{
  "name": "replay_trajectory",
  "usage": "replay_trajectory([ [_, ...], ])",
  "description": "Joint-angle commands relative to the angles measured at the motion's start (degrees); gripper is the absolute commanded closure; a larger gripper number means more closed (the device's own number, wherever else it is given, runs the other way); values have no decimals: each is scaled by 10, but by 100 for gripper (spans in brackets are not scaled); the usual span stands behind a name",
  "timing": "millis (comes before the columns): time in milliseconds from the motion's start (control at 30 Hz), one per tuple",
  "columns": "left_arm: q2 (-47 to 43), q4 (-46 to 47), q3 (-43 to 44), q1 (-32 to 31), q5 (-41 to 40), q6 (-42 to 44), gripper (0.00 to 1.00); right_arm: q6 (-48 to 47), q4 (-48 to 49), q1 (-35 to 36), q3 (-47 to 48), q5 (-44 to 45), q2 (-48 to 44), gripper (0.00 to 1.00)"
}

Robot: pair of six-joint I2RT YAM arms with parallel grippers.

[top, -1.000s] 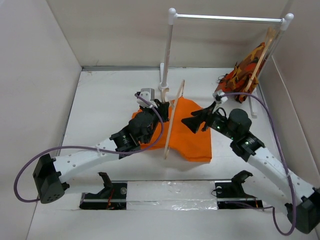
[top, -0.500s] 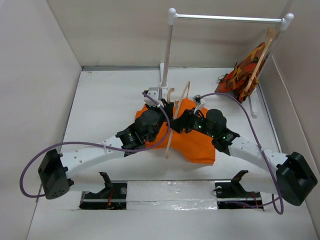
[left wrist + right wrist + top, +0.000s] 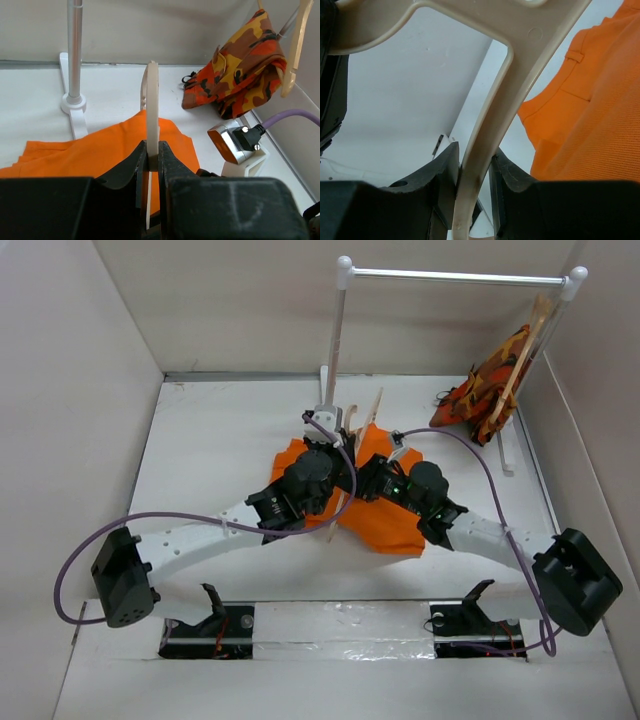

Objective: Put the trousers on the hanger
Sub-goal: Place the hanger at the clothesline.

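The bar's part near the rack's post is still bare, so my right gripper should lift up and outward to the rack's bar (image 3: 430,277) and release the hanger there.
The pale plastic hanger (image 3: 377,410) stands on edge over the middle of the table, held up between both arms. My left gripper (image 3: 340,462) is shut on it; in the left wrist view the thin hanger (image 3: 151,100) rises edge-on out of the closed gripper (image 3: 152,150). From the right, my right gripper (image 3: 362,480) clamps one looped arm of the hanger (image 3: 520,75), with both fingers of the gripper (image 3: 475,167) pressed against it. The bright orange trousers (image 3: 395,520) lie crumpled on the table under and behind the hanger.
A white clothes rack stands at the back, its post (image 3: 335,340) just behind the hanger and its rail (image 3: 460,278) running right. A camouflage garment (image 3: 490,385) hangs on a second hanger at the rail's right end. Walls enclose the table on three sides.
My right gripper has swung left to the hanger and closed on its arm. The left arm has carried the hanger further back toward the rack post, and the trousers have bunched up.
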Motion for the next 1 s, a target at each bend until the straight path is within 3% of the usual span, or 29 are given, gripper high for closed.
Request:
replay_trajectory([
  [0,-3,132,70,0,22,9,100,-16,67,25,34,-58,-15,82],
  [33,-1,130,81,0,26,17,95,-15,68,9,38,-60,-17,84],
  [67,-1,128,84,0,29,20,81,-6,74,1,42,-64,-18,87],
  [200,-15,142,88,0,57,39,56,33,113,-41,56,-91,-20,89],
  [300,-26,142,97,0,65,57,47,45,119,-70,67,-109,-19,90],
  [600,-130,177,43,0,38,93,43,98,171,-137,130,-139,-5,93],
  [967,-190,184,-84,10,-7,36,46,119,168,-221,295,-146,91,94],
])
